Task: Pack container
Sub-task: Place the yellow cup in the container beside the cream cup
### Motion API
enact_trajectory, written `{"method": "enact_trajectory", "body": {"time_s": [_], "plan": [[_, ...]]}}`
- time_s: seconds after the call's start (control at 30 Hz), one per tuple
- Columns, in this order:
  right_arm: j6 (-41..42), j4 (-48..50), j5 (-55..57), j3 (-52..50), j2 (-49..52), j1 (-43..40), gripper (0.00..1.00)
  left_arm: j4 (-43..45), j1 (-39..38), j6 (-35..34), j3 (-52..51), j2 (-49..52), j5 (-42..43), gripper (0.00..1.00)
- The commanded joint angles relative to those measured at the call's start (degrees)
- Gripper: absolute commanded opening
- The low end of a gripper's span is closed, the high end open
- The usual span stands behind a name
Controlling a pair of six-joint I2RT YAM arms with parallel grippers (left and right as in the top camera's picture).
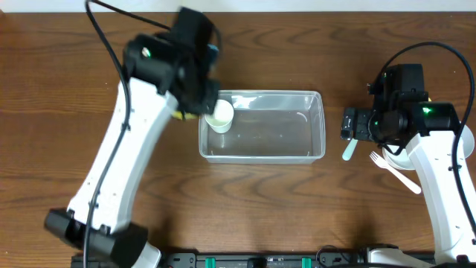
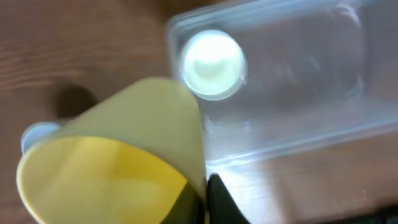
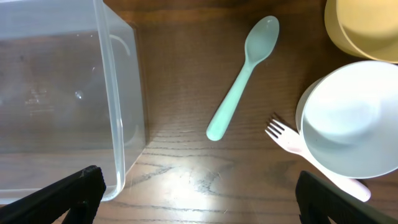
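Note:
My left gripper moves back next, then lowers the yellow cup into the container [image 1: 262, 151] on the pale cup's near side.
The clear container [image 1: 262, 151] lies at the table's middle. A pale cup [image 1: 219, 116] stands upright in its left end, and also shows in the left wrist view [image 2: 212, 64]. My left gripper [image 1: 195, 109] is at the container's left rim, shut on a yellow cup [image 2: 112, 162] that is held tilted, with one black finger against its wall [image 2: 210, 198]. My right gripper [image 3: 202, 199] is open and empty, hovering over bare table just right of the container's wall [image 3: 118, 124]. In the overhead view it [image 1: 346, 125] is beside the container's right end.
A mint spoon [image 3: 242, 78], a pale pink fork [image 3: 283, 137], a white bowl [image 3: 351, 118] and a yellow bowl [image 3: 367, 28] lie right of the container. A pale blue item [image 2: 34, 134] shows behind the yellow cup.

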Motion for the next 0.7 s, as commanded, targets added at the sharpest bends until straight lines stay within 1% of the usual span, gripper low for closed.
{"method": "enact_trajectory", "body": {"time_s": [0.0,0.1,0.2,0.43,0.67], "plan": [[0.5,-0.1,0.2,0.9,0.0,-0.3,0.99,-2.5,-6.2,0.4,-1.9,1.0,-0.7,0.06],[0.5,-0.3,0.2,0.9,0.0,-0.3,0.99,-0.5,-9.6,0.8,-5.8,1.0,-0.8,0.06],[0.5,-0.7,0.3,0.9,0.0,-0.3,0.99,3.0,-10.9,0.8,-11.0,1.0,-0.7,0.06],[0.1,-1.1,0.2,0.9,0.0,-0.3,0.99,12.4,-10.9,1.3,-23.5,1.0,-0.7,0.06],[0.2,-1.1,0.2,0.9,0.0,-0.3,0.99,21.3,-10.9,1.3,-31.6,1.2,-0.7,0.06]]}}
